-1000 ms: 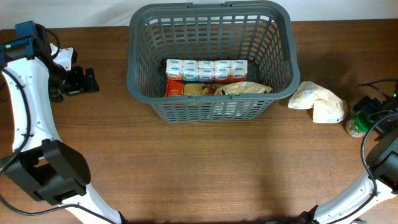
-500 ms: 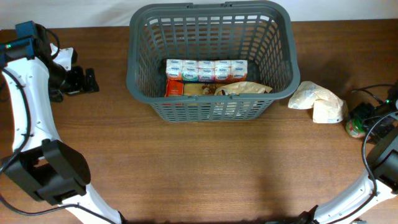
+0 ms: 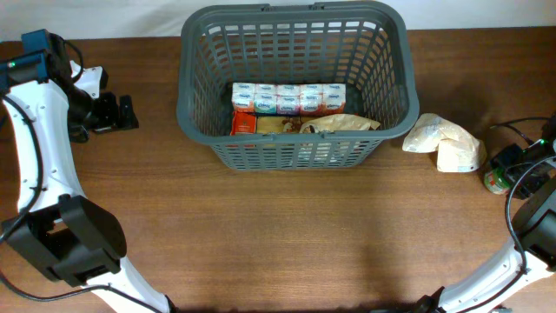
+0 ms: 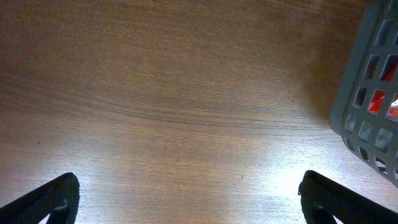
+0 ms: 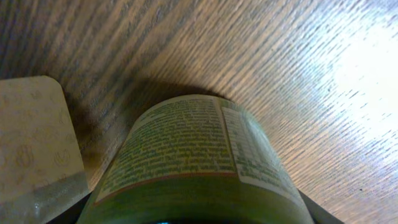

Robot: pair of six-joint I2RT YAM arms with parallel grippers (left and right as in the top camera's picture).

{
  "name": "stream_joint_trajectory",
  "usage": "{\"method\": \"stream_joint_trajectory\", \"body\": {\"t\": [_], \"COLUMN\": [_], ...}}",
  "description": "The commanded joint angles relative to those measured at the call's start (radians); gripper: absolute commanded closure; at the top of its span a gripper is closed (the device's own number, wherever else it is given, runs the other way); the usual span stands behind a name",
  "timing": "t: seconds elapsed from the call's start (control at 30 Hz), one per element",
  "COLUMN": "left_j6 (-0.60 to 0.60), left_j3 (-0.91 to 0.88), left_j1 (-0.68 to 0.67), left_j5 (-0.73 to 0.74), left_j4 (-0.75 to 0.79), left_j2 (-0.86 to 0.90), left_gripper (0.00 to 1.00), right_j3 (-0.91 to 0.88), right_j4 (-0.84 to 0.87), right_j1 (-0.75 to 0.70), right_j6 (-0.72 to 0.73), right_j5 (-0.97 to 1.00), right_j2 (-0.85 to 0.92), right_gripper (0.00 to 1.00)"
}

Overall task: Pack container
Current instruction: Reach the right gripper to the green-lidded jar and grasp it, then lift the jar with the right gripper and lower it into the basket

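I will lift the jar up and left in the overhead view with my right gripper, then lower and release it beside the red box, as the basket's side is in the way.
The container (image 3: 187, 96), a big dark grey slotted basket, stands at the back middle of the table; its corner shows in the left wrist view (image 4: 367, 93). Inside lie a row of white packs (image 3: 287, 97), a red plastic packet (image 3: 243, 124) and a brown paper bag (image 3: 343, 124). My right gripper (image 3: 506, 167) is at the far right edge, its fingers against both sides of a green jar with a printed label (image 5: 186, 155), which stands on the table (image 3: 496, 181). My left gripper (image 3: 129, 113) hovers open over bare wood left of the basket, nothing between its fingers (image 4: 189, 196).
A white crumpled bag (image 3: 445, 142) lies between the basket and the jar, and its edge shows right beside the jar (image 5: 34, 137). The table's right edge is close behind the jar. Cables run near the right arm.
The right gripper's fingers have closed in on the jar and the gripper has shifted slightly toward it. The left arm and the basket have not moved.
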Motion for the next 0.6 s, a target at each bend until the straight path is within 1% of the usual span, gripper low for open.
{"method": "stream_joint_trajectory", "body": {"t": [0.0,0.07,0.13,0.27,0.33,0.37,0.4,0.57], "left_j6": [-0.012,-0.012,-0.012,-0.012,-0.012,-0.012,-0.012,-0.012], "left_j3": [-0.006,-0.006,-0.006,-0.006,-0.006,-0.006,-0.006,-0.006], "left_j1": [0.002,0.002,0.002,0.002,0.002,0.002,0.002,0.002], "left_j5": [0.011,0.011,0.011,0.011,0.011,0.011,0.011,0.011], "left_j4": [0.002,0.002,0.002,0.003,0.002,0.003,0.002,0.003], "left_j2": [0.007,0.007,0.007,0.007,0.007,0.007,0.007,0.007], "left_gripper": [0.01,0.01,0.01,0.01,0.01,0.01,0.01,0.01], "right_j3": [-0.006,0.014,0.049,0.154,0.216,0.242,0.281,0.425], "right_j4": [-0.023,-0.042,-0.068,-0.131,-0.166,-0.181,-0.2,-0.258], "right_j1": [0.003,0.003,0.003,0.005,0.008,0.011,0.018,0.102], "right_j6": [0.006,0.006,0.006,0.006,0.006,0.006,0.006,0.003], "right_j5": [-0.029,-0.028,-0.043,-0.114,-0.172,-0.196,-0.23,-0.339], "right_j2": [-0.028,-0.05,-0.077,-0.159,-0.21,-0.233,-0.266,-0.409], "right_gripper": [0.58,0.58,0.6,0.7,0.82,0.93,0.96,0.96]}}
